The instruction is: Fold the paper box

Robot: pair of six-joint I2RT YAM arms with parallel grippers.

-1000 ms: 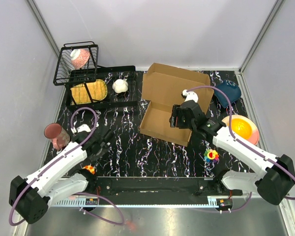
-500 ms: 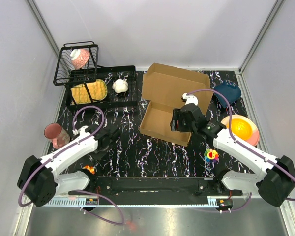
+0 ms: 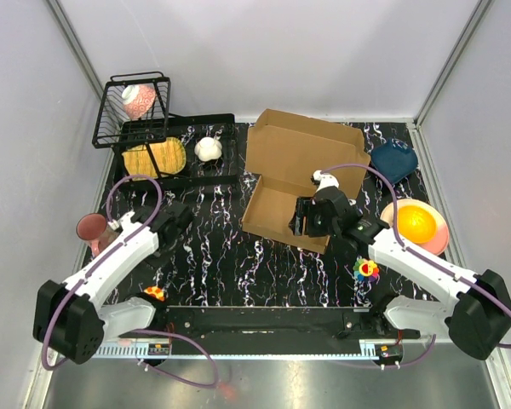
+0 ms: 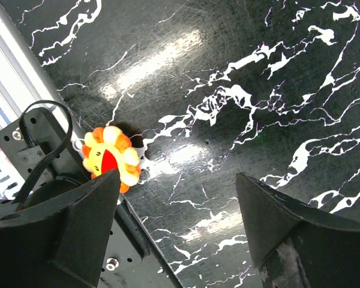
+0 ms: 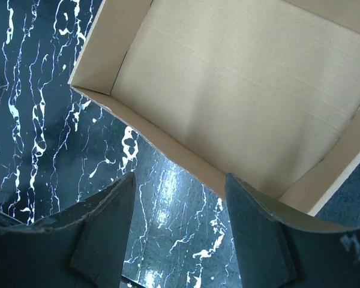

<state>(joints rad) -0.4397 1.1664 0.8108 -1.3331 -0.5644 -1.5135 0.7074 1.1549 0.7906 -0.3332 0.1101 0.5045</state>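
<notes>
I should move my right gripper back and to the right in the top view to close over the colourful flower toy (image 3: 366, 269), since it lies clear of the tray.
The paper box (image 3: 272, 200) is brown cardboard and lies right of the table's middle as an open tray. Its lid (image 3: 302, 152) stands up behind it. In the right wrist view the tray's pale floor (image 5: 246, 90) and front wall fill the top of the picture. My right gripper (image 3: 300, 220) hangs open over the tray's near wall, and nothing lies between its fingertips (image 5: 180, 198). My left gripper (image 3: 174, 218) is far from the box, at the left over bare marble. It is open and empty (image 4: 177, 204).
A black wire basket (image 3: 132, 106) and a black rack (image 3: 175, 153) with a yellow item and a white item stand at the back left. A pink cup (image 3: 94, 232) is beside the left arm. A blue bowl (image 3: 394, 160), an orange-centred plate (image 3: 417, 223), a colourful flower toy (image 3: 366, 270) and an orange flower toy (image 4: 111, 157) are also here.
My left gripper has swung away from the near edge, toward the back left. My right gripper has come down a little over the tray's near wall.
</notes>
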